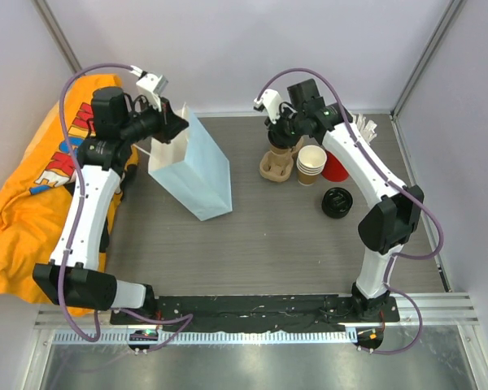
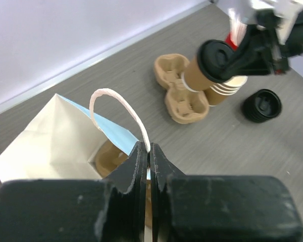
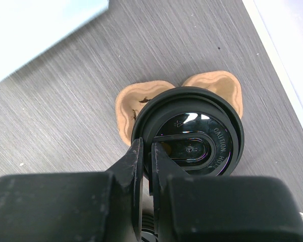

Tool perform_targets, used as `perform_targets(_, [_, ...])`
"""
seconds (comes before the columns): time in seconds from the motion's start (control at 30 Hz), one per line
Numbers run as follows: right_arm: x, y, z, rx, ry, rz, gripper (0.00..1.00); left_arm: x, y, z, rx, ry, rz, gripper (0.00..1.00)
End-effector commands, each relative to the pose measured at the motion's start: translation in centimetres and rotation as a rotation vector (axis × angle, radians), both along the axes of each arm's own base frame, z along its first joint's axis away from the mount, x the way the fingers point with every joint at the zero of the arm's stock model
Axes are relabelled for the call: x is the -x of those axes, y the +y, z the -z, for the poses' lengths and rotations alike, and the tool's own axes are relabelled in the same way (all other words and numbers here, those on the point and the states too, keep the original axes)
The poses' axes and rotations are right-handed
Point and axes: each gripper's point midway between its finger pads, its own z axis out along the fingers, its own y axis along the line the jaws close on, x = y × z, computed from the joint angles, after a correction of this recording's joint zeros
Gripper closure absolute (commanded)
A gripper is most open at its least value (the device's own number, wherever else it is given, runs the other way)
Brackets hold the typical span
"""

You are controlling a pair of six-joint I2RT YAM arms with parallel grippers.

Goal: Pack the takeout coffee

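Observation:
The leaning bag's lower end [image 1: 214, 211] is to the right of my left gripper in the top view and nearer my base, so I will move that way, about as far back as to the right, and then release the bag's handle.
The takeout coffee [image 2: 201, 72], a brown cup with a black lid [image 3: 192, 136], leans over a brown pulp cup carrier [image 1: 274, 168] on the table. My right gripper [image 3: 147, 151] is shut on the lid's rim, one finger inside and one outside; it also shows in the top view [image 1: 278, 134]. A light blue paper bag [image 1: 197, 169] stands open to the left. My left gripper [image 2: 147, 151] is shut on the bag's white handle [image 2: 116, 103] and holds it up; it also shows in the top view [image 1: 177, 128]. A second carrier [image 2: 108, 157] lies inside the bag.
A stack of lidless brown cups [image 1: 311, 164] stands right of the carrier, with a red object [image 1: 337, 167] behind it. Loose black lids [image 1: 339, 202] lie at the right. An orange cloth [image 1: 32, 195] covers the left side. Grey walls stand close behind.

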Motion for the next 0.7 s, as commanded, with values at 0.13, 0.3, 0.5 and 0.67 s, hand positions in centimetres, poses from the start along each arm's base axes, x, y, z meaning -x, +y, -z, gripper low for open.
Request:
perform_targets(0.13, [0.2,-1.6,-6.0,-0.058,-0.125,0.047,0.99,4.8,-5.0,1.1,0.009,0.035,0.143,0.95])
perform_targets(0.3, [0.7,-2.3,-6.0,-0.060,-0.126,0.055,0.99,6.4,-7.3,2.6,-0.008,0.084,0.206,0.96])
perform_targets(0.5, [0.7,-3.4,-8.2,-0.076,-0.176,0.090,0.99,8.2,-9.2,3.1,0.001,0.123,0.282,0.96])
perform_targets(0.67, [0.7,-3.5,-10.7,-0.103,-0.219,0.102,0.99,10.3,-10.5,3.4,0.031,0.183,0.386,0.96])
